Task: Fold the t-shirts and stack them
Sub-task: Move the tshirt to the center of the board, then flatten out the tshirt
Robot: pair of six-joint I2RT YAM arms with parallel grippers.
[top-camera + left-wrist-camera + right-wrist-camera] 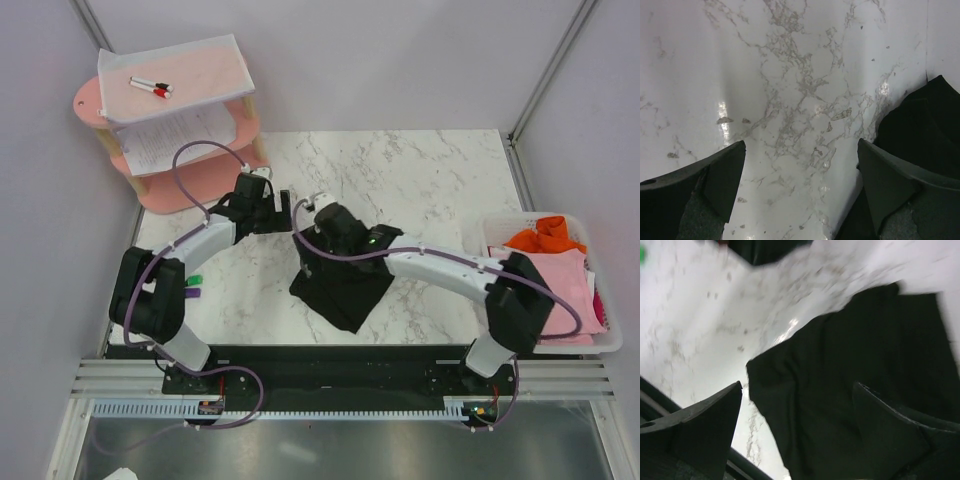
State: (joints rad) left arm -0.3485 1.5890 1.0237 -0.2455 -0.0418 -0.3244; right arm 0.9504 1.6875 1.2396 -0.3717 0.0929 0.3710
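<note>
My right gripper needs to turn and move down next, to the right in the top view, onto the far edge of the black t-shirt.
The black t-shirt (342,290) lies folded into a small bundle on the marble table, near the front middle. It covers the lower right part of the right wrist view (850,375) and shows at the right edge of the left wrist view (920,130). My right gripper (322,240) hovers over the bundle's far left corner, open and empty (797,410). My left gripper (282,211) is just left of it, open and empty over bare marble (800,170). The pink t-shirt (565,290) and the orange t-shirt (540,237) lie in a basket at the right.
The white basket (612,340) stands at the table's right edge. A pink three-tier shelf (190,185) with printed paper sheets (170,135) and red and black markers (150,87) stands at the back left. Small green and purple items (193,287) lie by the left arm.
</note>
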